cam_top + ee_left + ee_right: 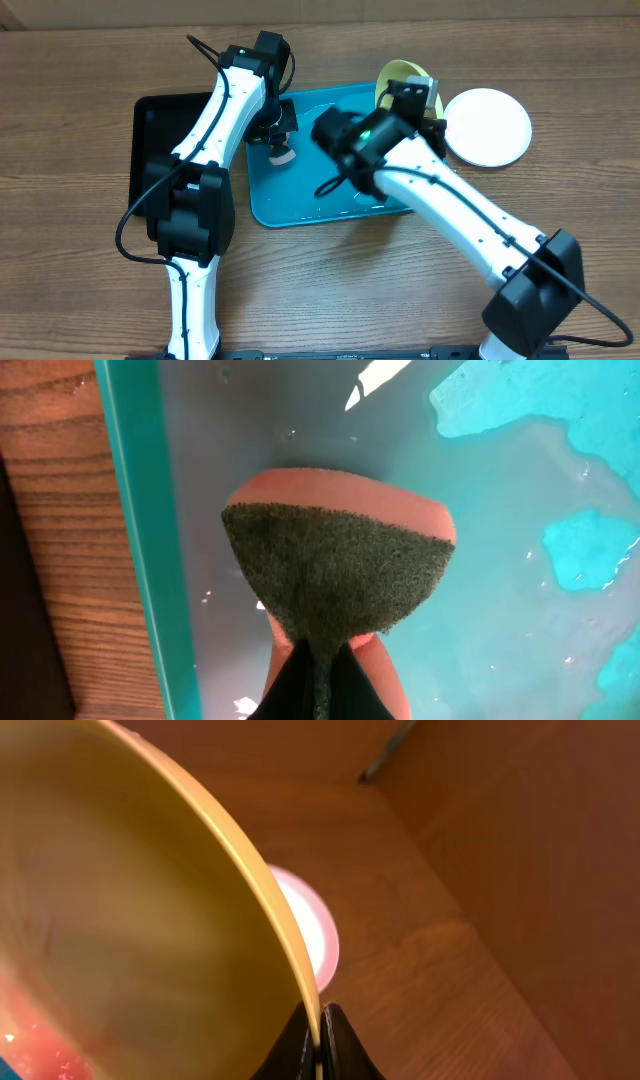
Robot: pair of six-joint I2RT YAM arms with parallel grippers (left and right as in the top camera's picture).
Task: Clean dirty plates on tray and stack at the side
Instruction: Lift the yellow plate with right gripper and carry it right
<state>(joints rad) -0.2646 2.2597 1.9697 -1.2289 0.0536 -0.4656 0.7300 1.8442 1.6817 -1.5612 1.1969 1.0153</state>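
The robot's right gripper will next move the yellow-green plate (pixel 398 75) to the gripper's right in the overhead view and down onto the white plate (pixel 487 127) below.
The turquoise tray (pixel 300 208) lies mid-table, its floor wet in the left wrist view (pixel 600 460). My left gripper (pixel 281 148) is shut on an orange sponge with a dark green scouring face (pixel 340 570) and holds it on the tray's left part. My right gripper (pixel 425 100) is shut on the rim of the yellow-green plate (pixel 398 75), which is tilted up over the tray's far right corner. In the right wrist view the jaws (pixel 320 1045) pinch that plate (pixel 130 920), and a reddish smear shows low on it. The white plate (pixel 487 127) lies on the table to the right of the tray. The light blue plate is out of view.
A black tray (pixel 155 130) lies left of the turquoise tray, with a strip of bare table between them, partly under my left arm. My right arm crosses over the turquoise tray's right half. A cardboard wall stands behind the table (pixel 500 820).
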